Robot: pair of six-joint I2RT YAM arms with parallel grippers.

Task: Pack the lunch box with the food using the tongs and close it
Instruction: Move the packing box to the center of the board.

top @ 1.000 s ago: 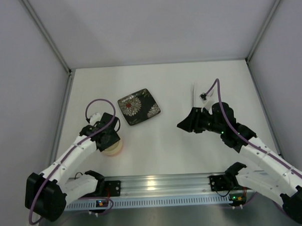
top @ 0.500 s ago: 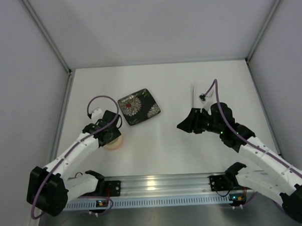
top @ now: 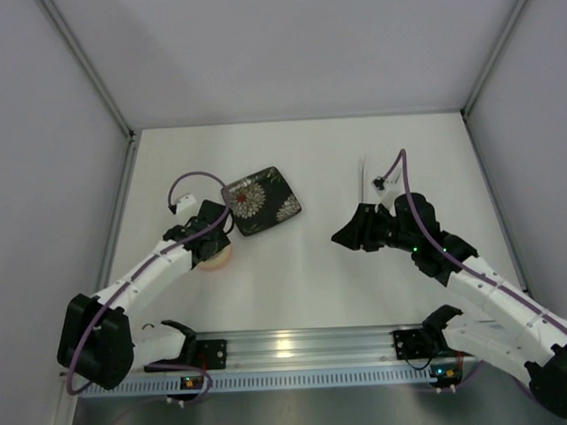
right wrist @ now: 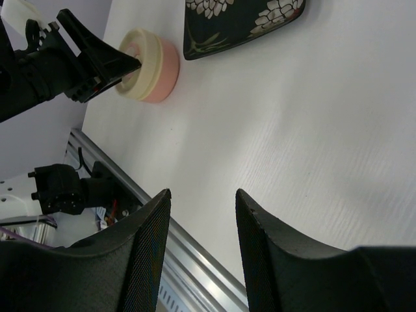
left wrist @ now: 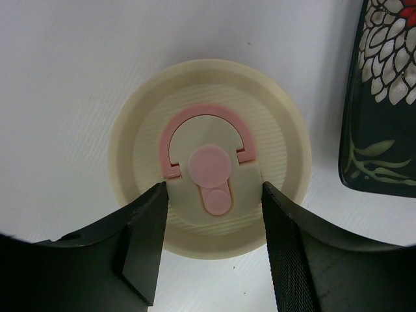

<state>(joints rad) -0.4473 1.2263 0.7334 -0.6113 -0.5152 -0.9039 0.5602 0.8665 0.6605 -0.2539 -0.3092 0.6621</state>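
Note:
My left gripper will next slide the lunch box slightly outward, toward the near corner of the floral plate [left wrist: 351, 179], then let go of the lid.
The lunch box [top: 220, 261] stands closed near the left front, its cream lid [left wrist: 208, 91] with a pink ring handle on top. My left gripper [left wrist: 213, 195] reaches down onto it, the two black fingers [left wrist: 146, 240] set against either side of the lid's raised middle. From the right wrist view the pinkish box [right wrist: 156, 65] shows with that gripper [right wrist: 127, 65] on its top. My right gripper [right wrist: 203, 201] hovers open and empty above the table at mid-right. The tongs [top: 363, 179] lie flat behind it. No food shows; it is hidden or out of view.
The dark square floral plate [top: 261, 200] lies just beyond and right of the lunch box, close to the left gripper. An aluminium rail [top: 299, 348] runs along the near edge. White walls enclose the table on three sides.
The left arm has stretched away from its base toward the plate, and the lunch box has shifted with it. The right arm has stayed still.

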